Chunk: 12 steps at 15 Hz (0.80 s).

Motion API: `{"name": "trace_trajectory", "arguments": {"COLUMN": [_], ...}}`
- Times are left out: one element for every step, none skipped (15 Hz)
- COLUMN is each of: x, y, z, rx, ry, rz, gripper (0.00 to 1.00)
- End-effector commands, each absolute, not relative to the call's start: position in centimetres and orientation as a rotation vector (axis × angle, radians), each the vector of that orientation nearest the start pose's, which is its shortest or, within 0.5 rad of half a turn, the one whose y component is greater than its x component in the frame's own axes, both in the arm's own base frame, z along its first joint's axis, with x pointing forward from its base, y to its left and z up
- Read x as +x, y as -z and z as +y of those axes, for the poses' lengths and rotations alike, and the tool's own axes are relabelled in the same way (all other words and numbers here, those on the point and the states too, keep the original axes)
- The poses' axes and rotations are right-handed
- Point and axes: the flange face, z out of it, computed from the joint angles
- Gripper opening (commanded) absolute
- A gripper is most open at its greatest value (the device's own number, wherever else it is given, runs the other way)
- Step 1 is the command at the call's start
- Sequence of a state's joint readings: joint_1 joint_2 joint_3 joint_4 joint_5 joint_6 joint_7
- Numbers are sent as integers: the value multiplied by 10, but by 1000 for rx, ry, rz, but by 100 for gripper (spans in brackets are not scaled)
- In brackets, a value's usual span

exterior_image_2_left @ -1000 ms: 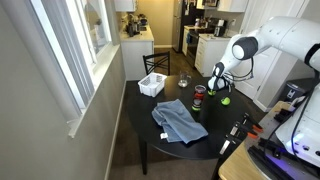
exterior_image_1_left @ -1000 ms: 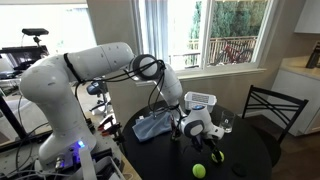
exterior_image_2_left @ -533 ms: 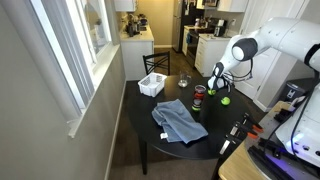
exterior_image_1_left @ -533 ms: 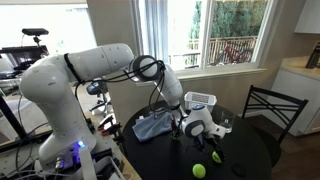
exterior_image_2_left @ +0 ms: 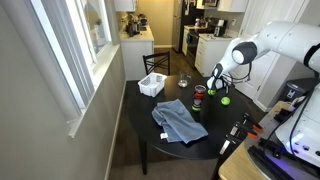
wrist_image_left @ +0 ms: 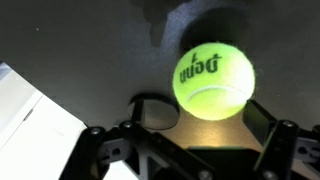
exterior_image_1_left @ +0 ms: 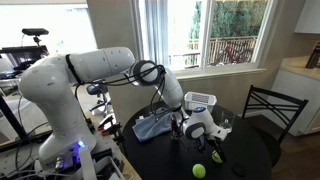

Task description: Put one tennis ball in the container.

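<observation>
My gripper shifts toward the right in the wrist view next and closes, since the tennis ball sits off its middle that way, nearer one finger.
Two tennis balls lie on the round dark table (exterior_image_1_left: 245, 150). One tennis ball (wrist_image_left: 212, 80) lies just ahead of my gripper (wrist_image_left: 195, 132), between the lines of its two spread fingers, with no visible contact. In the exterior views this ball (exterior_image_1_left: 216, 155) (exterior_image_2_left: 213, 90) sits right under the gripper (exterior_image_1_left: 212, 138) (exterior_image_2_left: 216, 82). The other ball (exterior_image_1_left: 199, 171) (exterior_image_2_left: 225, 100) lies apart near the table edge. The gripper is open and empty. The white slotted container (exterior_image_1_left: 200, 99) (exterior_image_2_left: 152, 86) stands at the table's window side, apart from the gripper.
A crumpled blue cloth (exterior_image_1_left: 152, 125) (exterior_image_2_left: 180, 122) lies mid-table. A red-labelled can (exterior_image_2_left: 199, 97) and a clear glass (exterior_image_2_left: 183, 80) stand near the gripper; a flat dark disc (wrist_image_left: 155, 112) shows by the left finger. A white flat thing (wrist_image_left: 30, 115) lies to the left. A black chair (exterior_image_1_left: 270, 108) stands beside the table.
The arm has shifted only slightly. The gripper stays open over the same ball, and the balls have not moved.
</observation>
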<state>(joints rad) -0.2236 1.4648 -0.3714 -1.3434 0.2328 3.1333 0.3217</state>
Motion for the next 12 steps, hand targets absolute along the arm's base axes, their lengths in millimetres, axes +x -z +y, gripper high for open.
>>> {"name": "trace_trajectory", "arguments": {"x": [573,574,574,576,577,579,581,582,584,584,584,583], "y": [86,87,87,87,86,86,86,86,87,87,89,90], "z": [-348,-347,-347,-345,-344,-343,-341,-340,-339,-338,-338,-338], "rx": [-3101,-3091,-3084,-3077,-3071,-3064,-3057,-3050,-3041,-3035,-3027,-3016], "ry": [665,661,665,670,677,686,690,690,678,675,670,660], "rz": [1299,1303,1305,1305,1304,1302,1299,1299,1300,1302,1303,1311], "gripper": [100,100,100,100,100,100,100,100,93,93,68,68]}}
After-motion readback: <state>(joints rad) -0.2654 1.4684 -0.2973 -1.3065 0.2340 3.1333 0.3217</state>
